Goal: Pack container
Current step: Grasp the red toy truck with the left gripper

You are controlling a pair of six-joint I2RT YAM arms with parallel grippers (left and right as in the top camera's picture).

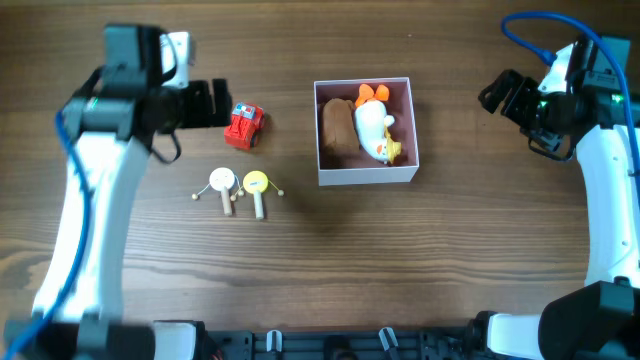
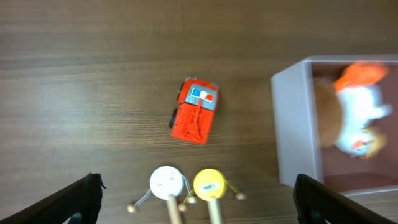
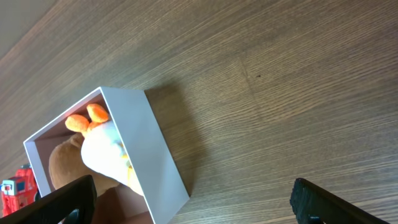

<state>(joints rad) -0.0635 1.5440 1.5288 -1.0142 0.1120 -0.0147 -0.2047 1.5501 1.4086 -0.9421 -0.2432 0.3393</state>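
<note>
My left gripper lowers toward the right in the overhead view next and turns to straddle the red toy car's body [image 1: 244, 126] [image 2: 196, 111], as the car stands at an angle to the gripper's fingers.
The container [image 1: 366, 176] is a white-walled box with a pink inside at the table's middle. It holds a brown plush [image 1: 336, 128] and a white plush with an orange top [image 1: 374, 124]. A red toy car [image 1: 243, 125] stands on the table left of it, also in the left wrist view [image 2: 194, 111]. Two small rattle drums, white [image 1: 221, 182] and yellow [image 1: 256, 183], lie in front of the car. My left gripper [image 2: 196, 199] is open above the car and drums. My right gripper [image 3: 193, 202] is open, high to the right of the container [image 3: 155, 155].
The wooden table [image 1: 470, 230] spreads around the things. The left arm [image 1: 90, 180] reaches in along the left side and the right arm [image 1: 610, 190] along the right side. The drums also show in the left wrist view [image 2: 186, 185].
</note>
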